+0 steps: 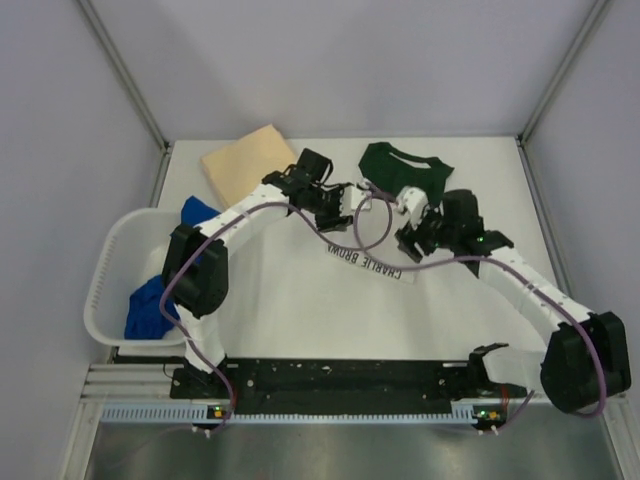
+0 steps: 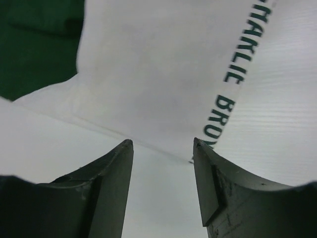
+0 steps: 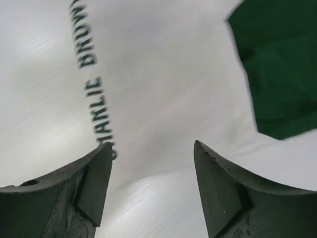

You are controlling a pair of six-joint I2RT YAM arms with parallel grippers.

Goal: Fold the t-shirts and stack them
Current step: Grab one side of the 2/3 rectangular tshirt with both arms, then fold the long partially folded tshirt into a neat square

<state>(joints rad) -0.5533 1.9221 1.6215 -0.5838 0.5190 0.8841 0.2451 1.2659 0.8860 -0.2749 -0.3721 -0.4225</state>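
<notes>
My right gripper is above the t-shirt's near corner beside CHARLIE [image 1: 411,279] [image 3: 117,179], which is nearer my base, and it will move back and down onto that corner next, because the fold ends there.
The white t-shirt with dark green sleeves [image 1: 400,165] lies at the back middle of the table, its black "CHARLIE BROWN" print [image 1: 372,263] running along its near edge. My left gripper [image 1: 335,212] hovers over its left part and my right gripper [image 1: 410,237] over its right part. Both stand open with nothing between the fingers. In the left wrist view the left gripper [image 2: 162,143] sits just before the white cloth [image 2: 158,74]. In the right wrist view the right gripper [image 3: 152,144] faces white cloth [image 3: 168,84] and a green sleeve [image 3: 277,69]. A folded tan t-shirt [image 1: 250,160] lies back left. Blue t-shirts [image 1: 148,308] lie along the right side of the basket.
A white plastic basket [image 1: 105,290] stands at the table's left edge, with one blue shirt [image 1: 197,211] hanging over its far rim. Metal frame posts rise at the back corners. Purple cables loop from both arms over the white shirt.
</notes>
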